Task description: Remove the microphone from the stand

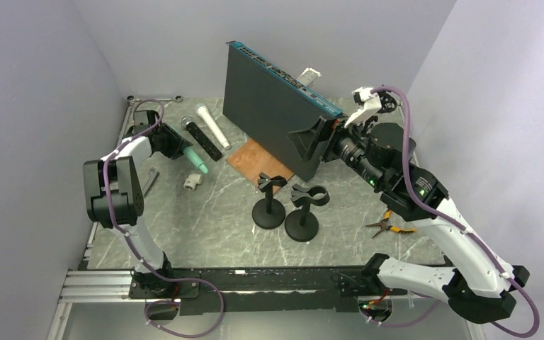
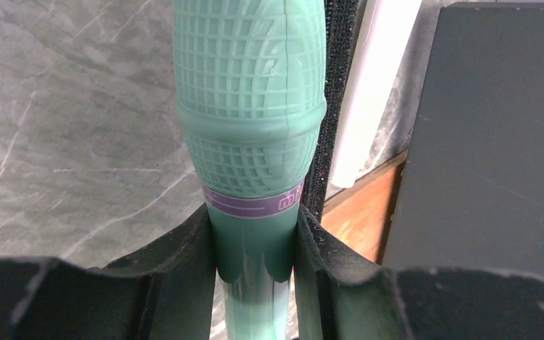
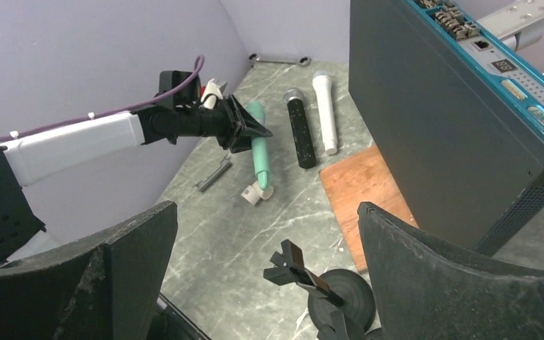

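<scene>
I will lower my left gripper with the green microphone onto the tabletop (image 1: 205, 156) (image 2: 178, 190) beside the black microphone and release it there, because that spot is empty.
A green microphone (image 1: 197, 160) lies low at the back left of the table, clear of both stands. My left gripper (image 1: 178, 147) is shut on its body just below the ribbed head (image 2: 249, 106); it also shows in the right wrist view (image 3: 258, 152). Two black microphone stands (image 1: 269, 204) (image 1: 303, 216) stand mid-table with empty clips. My right gripper (image 1: 310, 145) is open and empty, held high above the stands beside the black box; the nearer stand's clip (image 3: 294, 265) shows between its fingers.
A black microphone (image 1: 204, 140) and a white microphone (image 1: 212, 126) lie beside the green one. A tall black equipment box (image 1: 269, 106) stands on a wooden board (image 1: 253, 159). A small white fitting (image 1: 193, 181) and pliers (image 1: 389, 227) lie on the table.
</scene>
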`<state>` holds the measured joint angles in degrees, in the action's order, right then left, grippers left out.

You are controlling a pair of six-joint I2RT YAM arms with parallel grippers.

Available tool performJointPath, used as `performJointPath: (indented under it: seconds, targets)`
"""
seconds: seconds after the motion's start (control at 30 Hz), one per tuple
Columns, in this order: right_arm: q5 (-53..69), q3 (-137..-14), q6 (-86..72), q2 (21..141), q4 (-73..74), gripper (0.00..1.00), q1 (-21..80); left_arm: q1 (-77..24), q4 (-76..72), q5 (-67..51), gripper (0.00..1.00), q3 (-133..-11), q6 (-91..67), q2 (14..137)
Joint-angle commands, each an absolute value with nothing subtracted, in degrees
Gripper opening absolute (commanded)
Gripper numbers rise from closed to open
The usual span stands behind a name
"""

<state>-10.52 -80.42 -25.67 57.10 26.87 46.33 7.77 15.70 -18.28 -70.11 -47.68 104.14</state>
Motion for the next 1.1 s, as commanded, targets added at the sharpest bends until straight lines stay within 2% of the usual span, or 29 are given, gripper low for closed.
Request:
performJointPath:
  seconds: [0.0,0.17,0.33,0.43,0.57,0.7,0.9,1.07]
  targets:
    - [-12.51,-82.89,-25.36,57.78,26.98,1.00,46.23,8.21,10.84,-22.06,0.24,-73.32,-46.70,106.50]
    - [-12.84,-83.00,-26.01,57.94,26.97,1.00,46.28,9.40,10.47,-23.93,0.24,-75.29,-46.41,110.11]
    - [-12.81,-83.00,-26.79,58.21,27.05,1.00,46.26,10.03,9.41,-26.36,0.29,-75.85,-47.30,112.68]
    - [-12.79,-83.09,-27.15,58.66,27.15,1.00,46.24,10.05,8.75,-27.81,0.37,-75.77,-48.08,113.55]
    - [-12.88,-83.04,-27.34,59.07,27.17,1.00,46.26,10.24,8.43,-28.74,0.53,-75.51,-48.69,113.36]
    - [-13.36,-83.14,-27.24,59.55,28.05,1.00,46.28,10.55,8.25,-29.65,0.61,-75.14,-48.80,112.60]
    - [-16.98,-84.52,-26.00,59.87,30.95,1.00,46.25,11.39,7.91,-31.04,0.68,-74.41,-49.17,110.41]
    - [-26.65,-87.01,-22.42,60.86,36.33,1.00,46.31,11.52,7.03,-31.88,0.71,-72.45,-49.13,104.86]
